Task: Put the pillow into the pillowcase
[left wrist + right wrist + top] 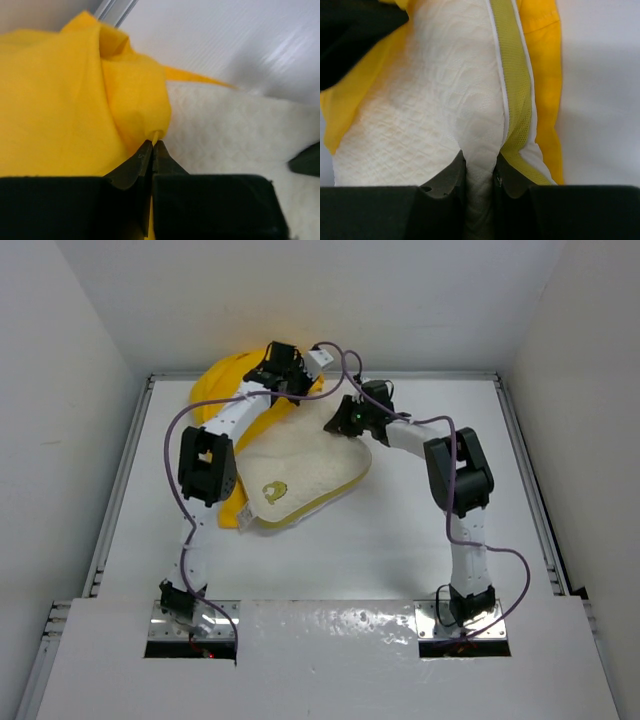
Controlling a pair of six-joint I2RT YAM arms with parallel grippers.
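The robot's right gripper should pull the pinched corner back toward the pillow's white side (325, 465) (405, 135) and let go of it there, since that side of the pillow lies back from the gripper.
The cream-white pillow (300, 472) lies mid-table with its yellow emblem (274, 490) facing up and its yellow-green edge band along the near side. The bright yellow pillowcase (225, 380) is bunched at the far left and runs under the pillow. My left gripper (283, 370) is shut on a fold of the pillowcase (75, 110), beside the pillow (235, 135). My right gripper (345, 422) is shut on a pinch of the pillow (445, 100) at its far corner, next to the edge band (512, 85).
A raised white rail (130, 460) borders the table on the left, one (525, 460) on the right, and a back wall stands behind the pillowcase. Purple cables (345, 365) loop over both arms.
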